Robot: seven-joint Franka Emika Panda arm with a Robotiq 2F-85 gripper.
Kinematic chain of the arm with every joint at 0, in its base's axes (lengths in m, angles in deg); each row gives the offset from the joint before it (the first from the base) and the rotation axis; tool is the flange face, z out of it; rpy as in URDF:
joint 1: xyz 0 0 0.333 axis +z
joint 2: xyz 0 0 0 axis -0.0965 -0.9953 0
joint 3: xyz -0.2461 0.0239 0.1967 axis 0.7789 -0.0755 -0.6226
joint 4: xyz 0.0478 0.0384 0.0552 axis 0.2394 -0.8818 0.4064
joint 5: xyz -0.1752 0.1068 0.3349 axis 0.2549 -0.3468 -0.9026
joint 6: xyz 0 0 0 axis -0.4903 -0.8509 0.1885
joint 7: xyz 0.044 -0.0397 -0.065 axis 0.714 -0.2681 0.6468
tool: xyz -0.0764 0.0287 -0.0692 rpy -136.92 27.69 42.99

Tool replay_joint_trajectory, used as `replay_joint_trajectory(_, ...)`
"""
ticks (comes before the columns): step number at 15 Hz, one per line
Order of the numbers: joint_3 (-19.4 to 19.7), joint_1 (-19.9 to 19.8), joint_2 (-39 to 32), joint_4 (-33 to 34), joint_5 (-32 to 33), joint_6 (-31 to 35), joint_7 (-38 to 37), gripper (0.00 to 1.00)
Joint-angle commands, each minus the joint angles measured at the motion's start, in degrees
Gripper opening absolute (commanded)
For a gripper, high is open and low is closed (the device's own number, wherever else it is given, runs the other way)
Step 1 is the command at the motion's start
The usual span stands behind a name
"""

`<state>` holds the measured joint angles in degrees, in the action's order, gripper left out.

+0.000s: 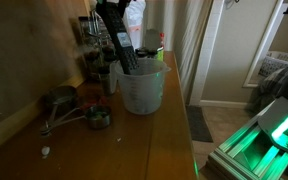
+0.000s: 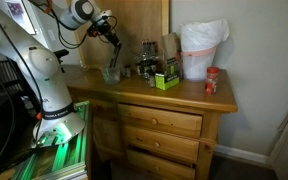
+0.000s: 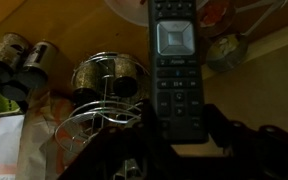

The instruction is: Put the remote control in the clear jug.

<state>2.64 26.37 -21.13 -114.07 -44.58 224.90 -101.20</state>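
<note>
The remote control's lower end is inside the jug's rim. Next, my gripper will stay steady above the clear jug's opening (image 3: 131, 9) and open its fingers to let go of the remote control (image 3: 174, 60).
The remote control (image 3: 174, 60) is a long black bar with a grey button face. My gripper (image 3: 174, 122) is shut on its upper part, one finger on each side. In both exterior views the gripper (image 1: 108, 10) (image 2: 110, 36) holds the remote (image 1: 124, 48) tilted steeply above the clear jug (image 1: 142, 88) (image 2: 112, 73). The remote's lower end reaches down to the jug's rim and seems to sit just inside it. The jug stands upright on the wooden dresser top (image 1: 164, 140).
Metal measuring cups on a ring (image 1: 69, 108) (image 3: 104, 85) lie beside the jug. Dark jars (image 1: 94, 62) (image 3: 19, 60) stand behind it by the wall. A white bag (image 2: 201, 48), a green box (image 2: 166, 78) and a red-capped jar (image 2: 212, 82) stand further along the dresser.
</note>
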Motion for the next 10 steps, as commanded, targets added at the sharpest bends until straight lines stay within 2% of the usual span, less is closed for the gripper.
replay_joint_trajectory(1,2.6,2.9,0.8,-2.1,-4.8,2.1,4.7,0.32)
replay_joint_trajectory(5,5.7,5.7,0.0,-2.5,-8.9,1.1,11.6,0.32)
replay_joint_trajectory(6,6.3,6.3,-0.1,-2.4,-9.7,0.4,13.0,0.37)
replay_joint_trajectory(7,7.2,6.7,-0.2,-2.4,-10.4,-0.3,14.4,0.82)
replay_joint_trajectory(8,7.6,7.0,-0.2,-2.5,-10.9,-0.5,15.3,0.84)
replay_joint_trajectory(10,8.3,7.2,-0.1,-2.3,-11.6,-1.2,16.8,0.95)
